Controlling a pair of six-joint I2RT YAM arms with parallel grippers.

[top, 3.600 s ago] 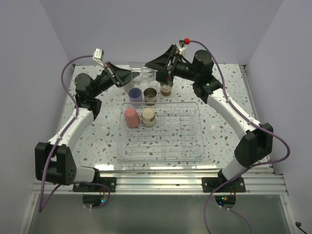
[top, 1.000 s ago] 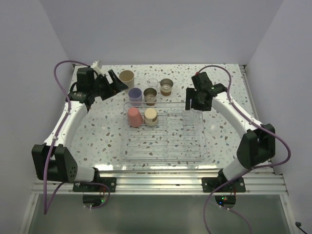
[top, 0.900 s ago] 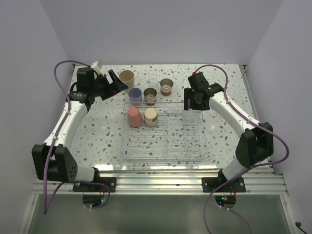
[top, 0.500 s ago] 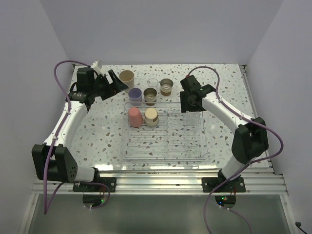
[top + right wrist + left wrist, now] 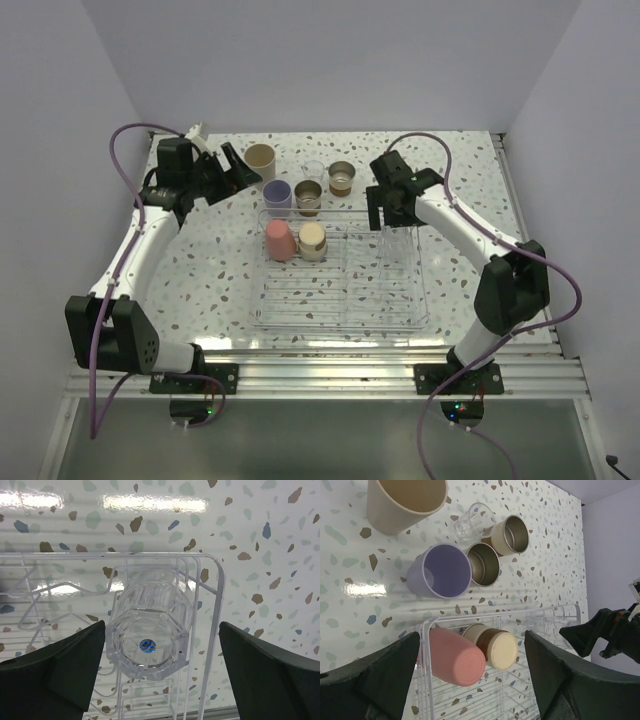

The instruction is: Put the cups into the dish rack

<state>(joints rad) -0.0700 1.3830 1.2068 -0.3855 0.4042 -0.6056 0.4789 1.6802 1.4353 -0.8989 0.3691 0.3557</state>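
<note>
My left gripper should move outward and down next, onto the beige cup's rim [image 5: 248, 156] [image 5: 378, 484], at the side away from the steel cups, because the table is empty there.
The dish rack [image 5: 335, 300] is a white wire rack in mid-table. At its back left a coral-pink cup [image 5: 278, 240] and a steel cup with a tan base [image 5: 312, 241] stand upside down. A clear cup [image 5: 148, 625] stands upside down in the back right corner. My right gripper [image 5: 392, 215] hangs open above it, a finger [image 5: 75, 655] on either side. Behind the rack stand a beige cup [image 5: 261, 159], a lavender cup [image 5: 277, 194], a second clear cup [image 5: 313, 170] and two steel cups [image 5: 308, 196] [image 5: 342, 178]. My left gripper [image 5: 235, 168] is open over the table near the beige cup, holding nothing.
The left wrist view looks down on the lavender cup [image 5: 440, 571], the beige cup [image 5: 405, 502] and the rack's back left corner [image 5: 427, 630]. Speckled table lies bare to the left and right of the rack. White walls close in the back and sides.
My right gripper has opened wide and let go of the clear cup, which stays upside down in the rack's back right corner. The right arm moved well down and to the right. The left arm has moved down and to the left, and its gripper has opened.
</note>
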